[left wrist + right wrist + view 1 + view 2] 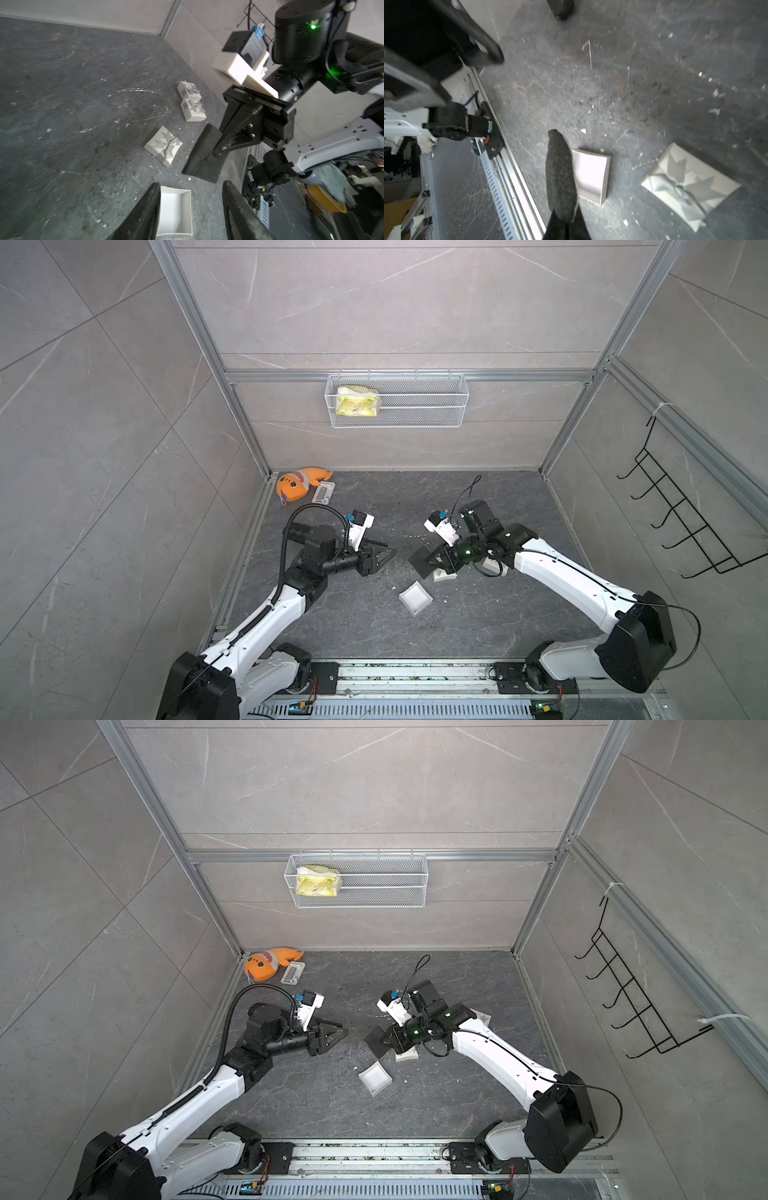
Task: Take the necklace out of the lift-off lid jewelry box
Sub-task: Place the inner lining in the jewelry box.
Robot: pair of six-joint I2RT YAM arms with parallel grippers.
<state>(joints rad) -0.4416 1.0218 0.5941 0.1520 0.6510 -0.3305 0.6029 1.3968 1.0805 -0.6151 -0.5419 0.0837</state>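
The robot's right gripper will next pull back and bring the black foam pad down inside the empty box base, which is below and back of the gripper, to let go of it there.
The white jewelry box base [415, 598] [176, 212] sits open and empty on the dark table. Its bow-topped lid [442, 576] [164, 145] lies apart beside it. The thin silver necklace [143, 90] lies loose on the table farther back, a faint glint in a top view [415, 536]. My right gripper [432, 559] [566, 220] is shut on a black foam pad [419, 563] [560, 176] [204, 155], held above the table near the lid. My left gripper [390, 553] [190, 184] is open and holds nothing, with the box base below it.
Two small white gift boxes [192, 104] stand behind the lid, under the right arm. An orange plush fish [297, 485] and a white plastic piece [323, 492] lie in the back left corner. A wire basket [432, 410] hangs on the back wall, a black hook rack [681, 510] on the right.
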